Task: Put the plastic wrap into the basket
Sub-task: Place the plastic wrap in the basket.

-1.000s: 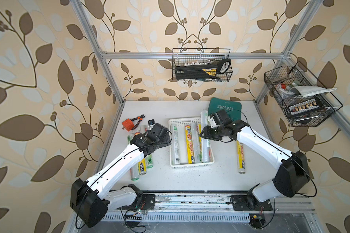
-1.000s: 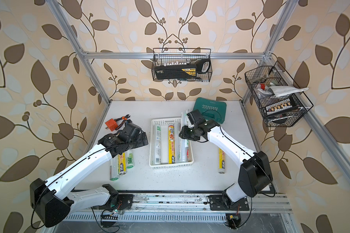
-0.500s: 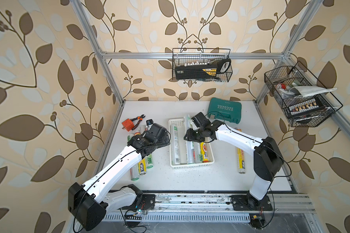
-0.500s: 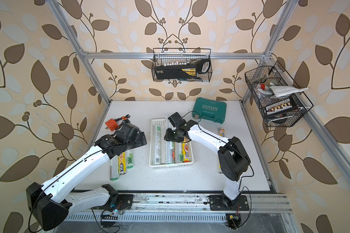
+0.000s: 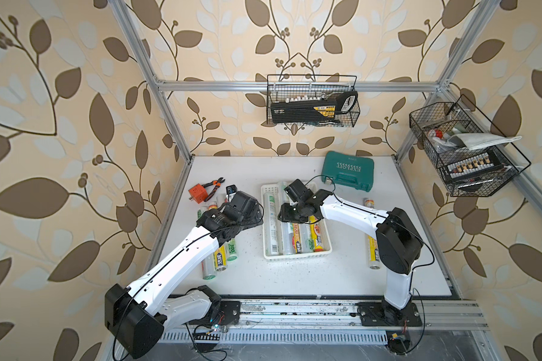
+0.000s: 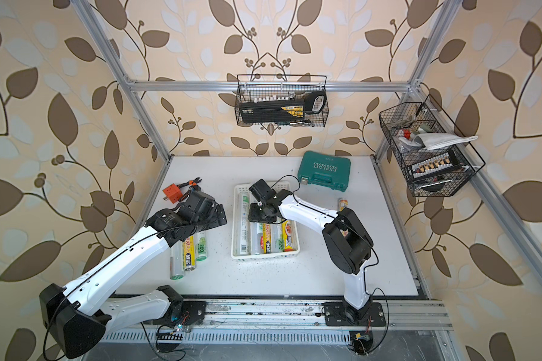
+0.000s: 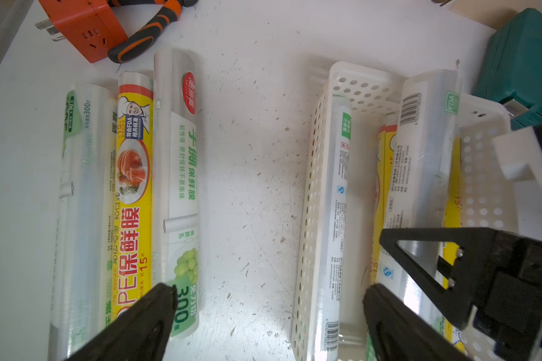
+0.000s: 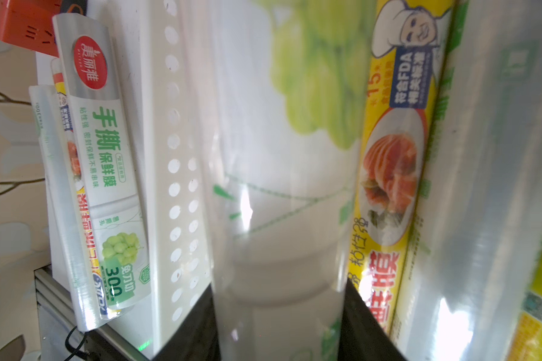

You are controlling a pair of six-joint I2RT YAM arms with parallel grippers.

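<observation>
I need to lower my right gripper next and let go of the silvery-clear roll [image 5: 287, 240] in the empty part of the basket between the clear and yellow rolls, because that part is open below the gripper.
The white basket [image 5: 298, 257] [image 6: 265, 257] [image 7: 313, 203] sits mid-table with several plastic wrap rolls lying in it. My right gripper [image 5: 290, 215] [image 6: 260, 217] [image 8: 279, 312] is shut on a silvery-clear roll [image 5: 287, 240] [image 7: 420, 156] [image 8: 279, 187], held lengthwise over the basket's left-middle beside a yellow roll [image 8: 391, 175]. My left gripper [image 5: 249, 214] [image 6: 216, 215] [image 7: 269, 292] hangs open above bare table between the basket and three rolls: clear [image 7: 82, 187], yellow [image 7: 135, 187], green-and-white [image 7: 182, 172]. Another yellow roll [image 5: 373, 250] lies at the right, partly behind the right arm.
A green tool case [image 5: 348, 170] lies at the back right. An orange plug cube [image 5: 198, 194] and pliers [image 5: 213, 187] sit behind the left rolls. Black wire baskets hang on the back wall [image 5: 312, 103] and the right wall [image 5: 463, 150].
My right gripper has carried the clear roll leftward and lower, from the basket's right side to above its left-middle. The left arm has barely moved.
</observation>
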